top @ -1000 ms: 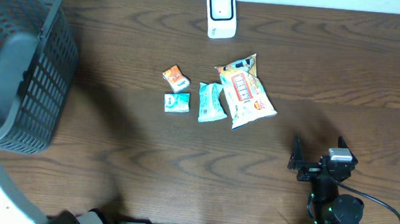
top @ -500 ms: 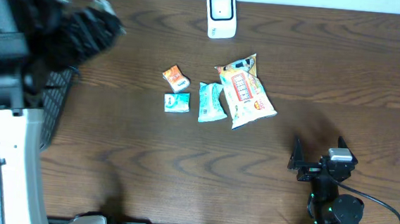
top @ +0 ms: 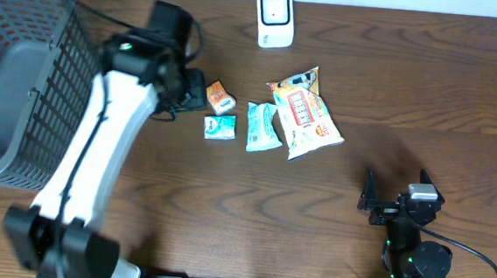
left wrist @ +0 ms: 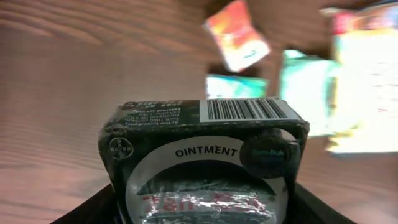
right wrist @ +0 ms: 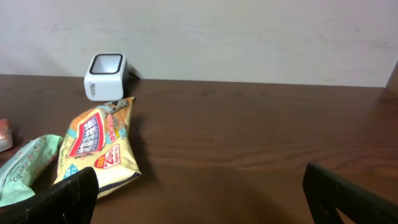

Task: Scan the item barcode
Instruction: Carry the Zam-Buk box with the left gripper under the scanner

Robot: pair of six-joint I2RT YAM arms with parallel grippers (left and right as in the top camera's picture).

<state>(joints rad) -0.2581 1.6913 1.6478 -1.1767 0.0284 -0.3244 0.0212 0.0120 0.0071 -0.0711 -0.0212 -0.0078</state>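
The left gripper brings the ointment box [left wrist: 202,149] down onto the clear spot beside the small teal and orange packets [top: 218,96] next and opens, since bare table shows there.
My left gripper [top: 188,89] is shut on a dark green ointment box [left wrist: 202,149], held above the table just left of the small orange packet [top: 218,96]. In the left wrist view the box fills the space between my fingers, and its barcode [left wrist: 245,109] runs along the top face. The white scanner [top: 274,18] stands at the table's far edge, well right of and beyond the box, and also shows in the right wrist view as the scanner [right wrist: 106,76]. My right gripper [top: 384,203] rests open near the front right with nothing between its fingers.
A small teal packet [top: 219,126], a teal pouch [top: 262,127] and a yellow snack bag [top: 306,112] lie in a row mid-table. A dark mesh basket [top: 25,80] fills the left side, behind the left arm.
The left arm has swung from over the basket at the left to mid-table, carrying the box down beside the orange packet. The right arm has not moved.
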